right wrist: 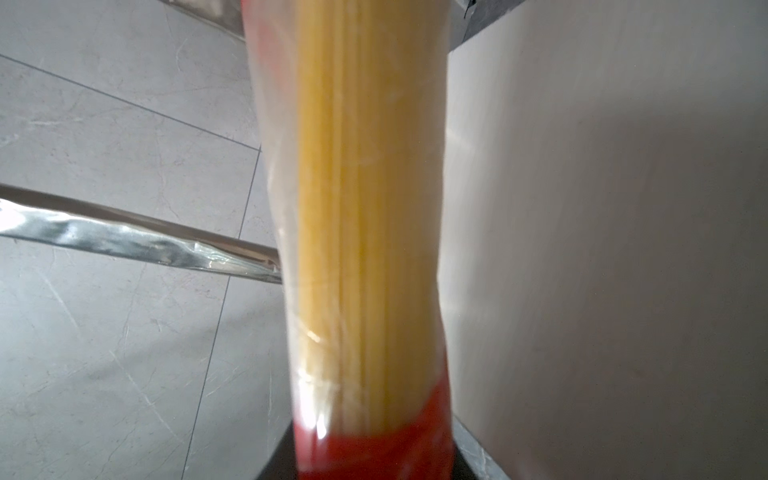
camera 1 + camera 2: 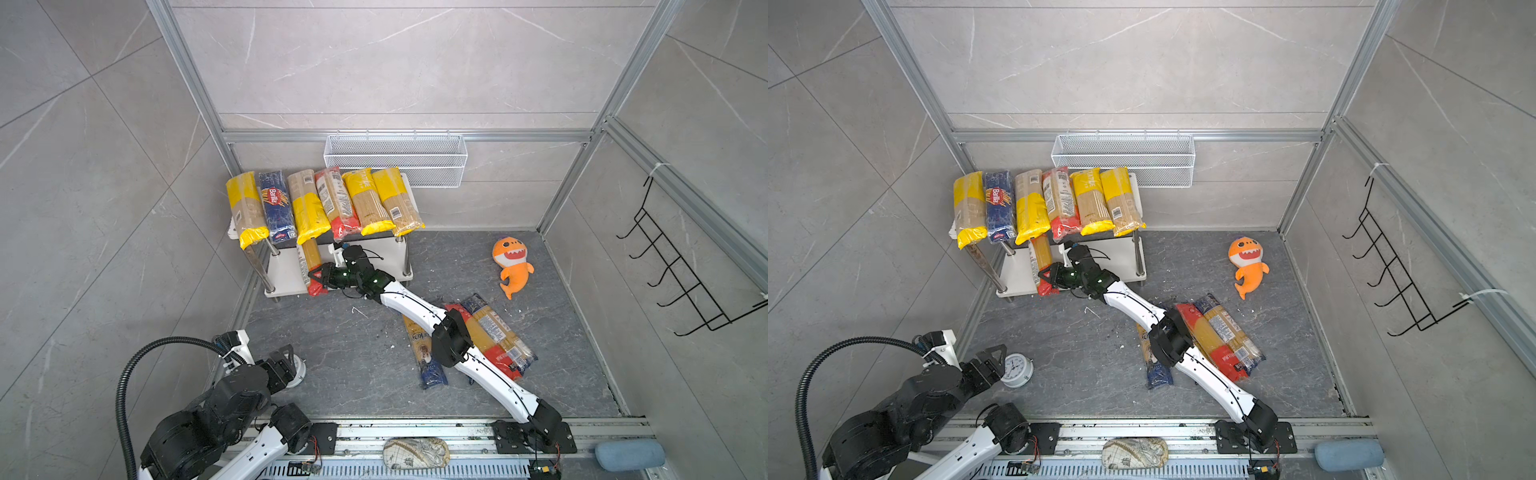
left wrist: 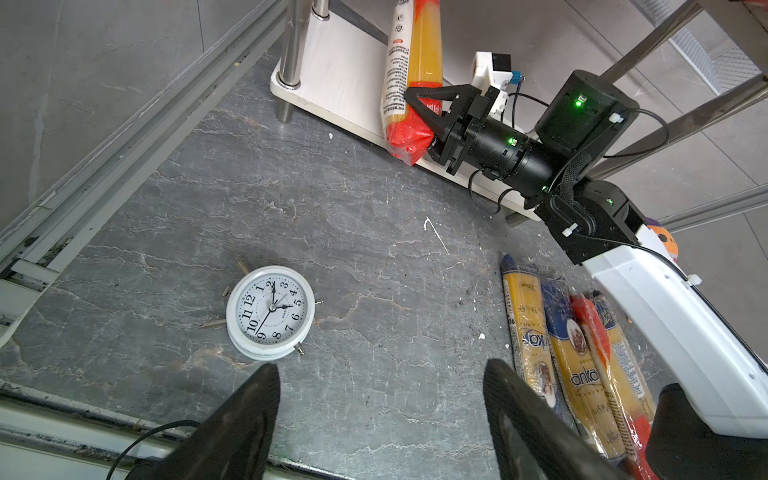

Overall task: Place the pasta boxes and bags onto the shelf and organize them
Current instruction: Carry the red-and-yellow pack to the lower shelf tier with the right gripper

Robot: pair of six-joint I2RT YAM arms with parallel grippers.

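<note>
I should next move my right gripper down a little, to rest the red end on the lower board's front edge (image 1: 478,444) and let go of it. The bag already reaches across that board.
The shelf (image 2: 286,270) (image 2: 1017,274) stands at the back left, and several pasta packs (image 2: 324,203) (image 2: 1054,203) lie side by side on its top board. A clear spaghetti bag with red ends (image 2: 311,266) (image 2: 1042,266) (image 3: 415,62) (image 1: 365,208) lies on the lower board, its near end hanging over the front edge. My right gripper (image 2: 318,280) (image 2: 1048,279) (image 3: 419,112) is shut on that red end. Several more packs (image 2: 494,332) (image 2: 1221,332) (image 3: 573,365) lie on the floor under the right arm. My left gripper (image 3: 382,370) (image 2: 988,359) hovers open and empty at the front left.
A white alarm clock (image 3: 270,311) (image 2: 1016,370) lies on the floor just ahead of the left gripper. An orange plush shark (image 2: 512,266) lies at the back right. A wire mesh basket (image 2: 395,160) hangs on the back wall and a black hook rack (image 2: 681,270) on the right wall.
</note>
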